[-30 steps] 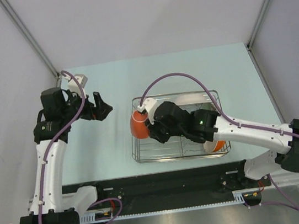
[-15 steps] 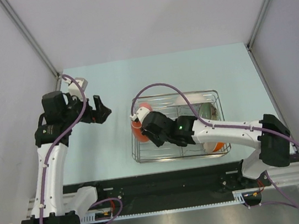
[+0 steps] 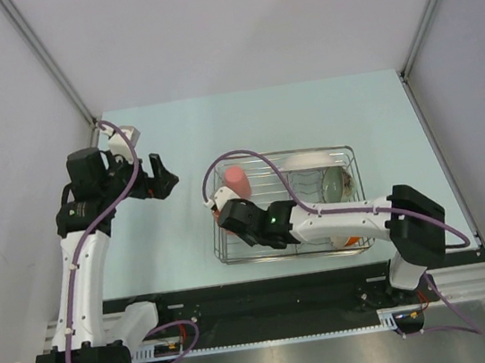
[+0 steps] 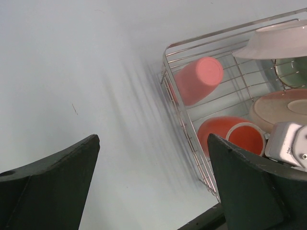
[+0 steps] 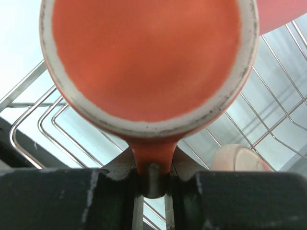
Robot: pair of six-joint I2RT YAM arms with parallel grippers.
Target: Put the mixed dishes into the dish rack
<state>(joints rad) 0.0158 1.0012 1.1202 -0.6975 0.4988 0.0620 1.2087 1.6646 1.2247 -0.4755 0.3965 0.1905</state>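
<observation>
The orange mug in my right gripper goes down to the rack's near corner (image 3: 231,244) next, and the gripper releases the mug's handle. The rack's bottom wires there are free beside the pink cup (image 3: 237,182).
My right gripper (image 5: 152,178) is shut on the handle of the orange mug (image 5: 144,57), which is upside down, low in the near left corner of the dish rack (image 3: 348,159). The left wrist view shows that mug (image 4: 229,135) inside the rack wires (image 4: 178,103), with the pink cup (image 4: 196,81) upside down behind it. In the top view, the right gripper (image 3: 227,216) covers most of the mug, beside the pink cup (image 3: 237,182). A white plate (image 3: 312,161), a pale green bowl (image 3: 338,182), a cream-pink plate (image 4: 283,108) and an orange bowl (image 3: 353,240) are also in the rack. My left gripper (image 3: 162,176) hangs open and empty over the table, left of the rack.
The rack's raised wire sides surround my right gripper. Grey walls close in the pale table (image 3: 179,244) on three sides, and a black rail (image 3: 267,293) runs along the near edge.
My right gripper has carried the orange mug toward the near left corner of the rack and lower, uncovering the pink cup. The left arm has barely shifted.
</observation>
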